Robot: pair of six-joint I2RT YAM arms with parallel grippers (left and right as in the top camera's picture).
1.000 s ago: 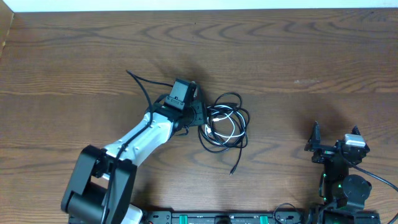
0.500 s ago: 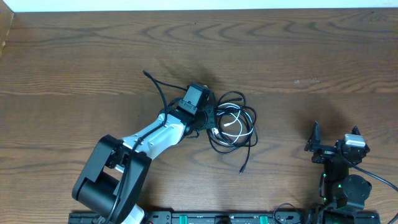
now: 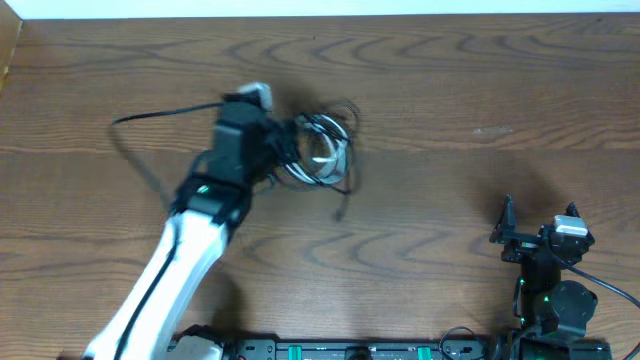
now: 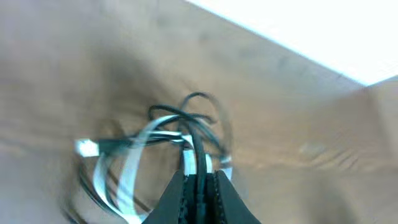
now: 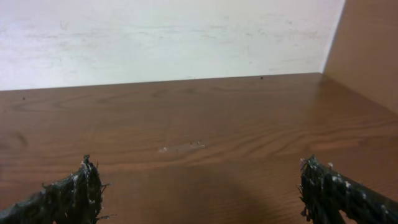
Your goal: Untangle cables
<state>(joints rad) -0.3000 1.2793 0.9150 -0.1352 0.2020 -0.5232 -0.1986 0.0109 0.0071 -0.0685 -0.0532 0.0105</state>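
Observation:
Next I should draw my left gripper back, tipping its fingers down over the near side of the tangled cable loops, to release the black cord, as it still crosses them.
The cables [image 3: 322, 150] are a tangled bundle of thin black cords and one white cord, blurred, left of the table's middle. My left gripper [image 3: 282, 146] is shut on the bundle's left side. In the left wrist view the cables [image 4: 163, 127] hang in loops beyond the left gripper [image 4: 198, 182], whose jaws pinch a black cord with white strands beside it. A white plug end [image 4: 86, 147] sticks out at the left. Near the front right, my right gripper [image 3: 537, 222] stands open with nothing in it; the right wrist view shows only bare wood between its fingers [image 5: 74, 186].
The arm's own thicker black wire [image 3: 155, 116] arcs out to the left of the left wrist. A pale wall [image 5: 168, 37] runs along the table's far edge. A dark rail [image 3: 330, 350] lies along the front edge.
The left gripper has shut on the cable bundle and swung up and to the left with it. The bundle has left its earlier spot and bunched tighter. The right arm has not moved.

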